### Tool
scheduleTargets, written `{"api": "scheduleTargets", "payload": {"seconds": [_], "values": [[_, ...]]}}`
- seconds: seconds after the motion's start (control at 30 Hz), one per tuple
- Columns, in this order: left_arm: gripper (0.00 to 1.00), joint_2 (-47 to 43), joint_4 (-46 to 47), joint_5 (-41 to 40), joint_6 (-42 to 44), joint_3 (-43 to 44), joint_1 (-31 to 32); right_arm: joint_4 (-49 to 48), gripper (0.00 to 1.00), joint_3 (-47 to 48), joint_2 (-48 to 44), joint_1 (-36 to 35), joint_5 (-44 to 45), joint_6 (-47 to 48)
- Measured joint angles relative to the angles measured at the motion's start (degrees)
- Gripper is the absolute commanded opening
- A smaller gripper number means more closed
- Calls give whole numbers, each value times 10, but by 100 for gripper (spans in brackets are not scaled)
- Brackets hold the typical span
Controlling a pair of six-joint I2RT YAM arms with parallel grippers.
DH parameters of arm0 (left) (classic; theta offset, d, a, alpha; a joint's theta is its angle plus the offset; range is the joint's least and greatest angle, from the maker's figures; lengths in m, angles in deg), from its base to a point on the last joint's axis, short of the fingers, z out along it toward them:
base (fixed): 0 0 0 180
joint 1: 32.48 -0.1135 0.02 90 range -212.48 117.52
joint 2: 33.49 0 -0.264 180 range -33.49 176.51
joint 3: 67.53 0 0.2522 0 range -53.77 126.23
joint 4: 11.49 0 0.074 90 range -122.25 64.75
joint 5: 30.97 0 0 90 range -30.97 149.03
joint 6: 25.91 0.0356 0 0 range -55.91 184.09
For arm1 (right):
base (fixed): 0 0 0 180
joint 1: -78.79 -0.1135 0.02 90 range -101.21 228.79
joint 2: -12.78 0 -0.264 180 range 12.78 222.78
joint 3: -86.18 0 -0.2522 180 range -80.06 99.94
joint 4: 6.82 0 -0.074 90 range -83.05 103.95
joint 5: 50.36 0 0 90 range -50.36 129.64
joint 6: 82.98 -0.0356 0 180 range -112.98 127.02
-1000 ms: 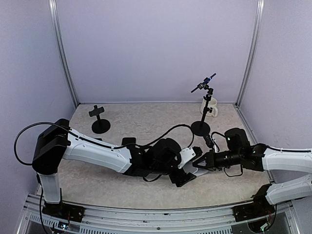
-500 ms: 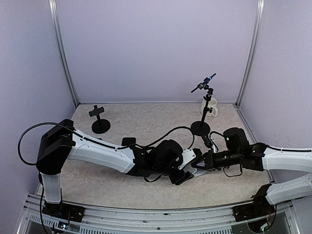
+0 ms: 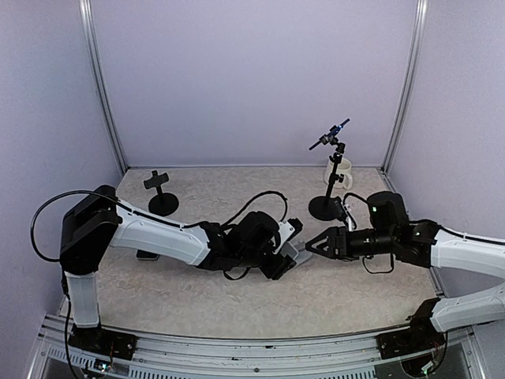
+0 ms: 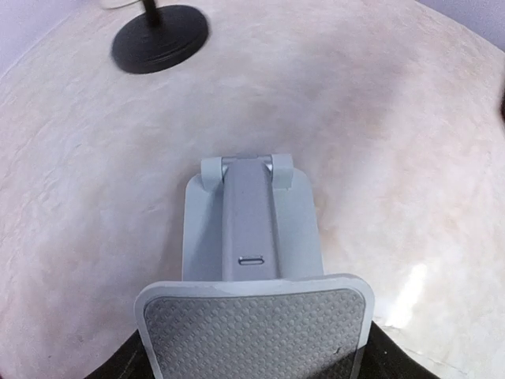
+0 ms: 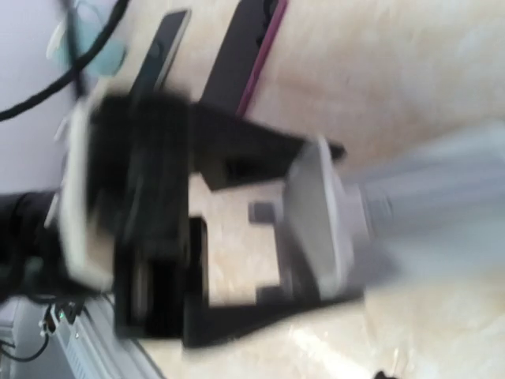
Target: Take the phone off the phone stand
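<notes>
I should next swing my left gripper left in the top view and release the phone stand on the clear tabletop beside the clamp stand.
The grey phone stand [image 4: 251,229] is held in the air above mid-table [image 3: 298,251], with no phone on it. My left gripper [image 3: 286,254] is shut on the stand's dotted plate, one black finger at each lower corner [image 4: 252,371]. The right wrist view is blurred and shows that grip from the front, on the stand [image 5: 319,221]. My right gripper [image 3: 314,241] stands open just right of the stand, apart from it. Beyond them lie a dark slab with a pale rim [image 5: 162,47] and one with a magenta edge [image 5: 246,55]. I cannot tell which is the phone.
A short black clamp stand [image 3: 162,197] stands at the back left. A tall black stand with a jointed arm [image 3: 325,207] and a white mug [image 3: 342,174] stand at the back right. A flat dark thing [image 3: 146,254] lies partly under my left arm.
My right gripper has opened and risen a little, beside the stand. My left gripper has moved the stand a little left and toward the back of the table.
</notes>
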Motion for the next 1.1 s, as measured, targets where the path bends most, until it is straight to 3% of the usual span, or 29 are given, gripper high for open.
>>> {"api": "scheduleTargets", "payload": {"seconds": [0.47, 0.77, 1.1], "values": [[23, -48, -1, -132, -146, -7, -144, -1, 82, 4, -16, 46, 1, 26], [23, -16, -43, -200, -213, 60, -230, -2, 83, 3, -25, 53, 0, 30], [24, 56, -72, -204, -218, 117, -283, -5, 83, -6, -32, 60, -4, 30]]}}
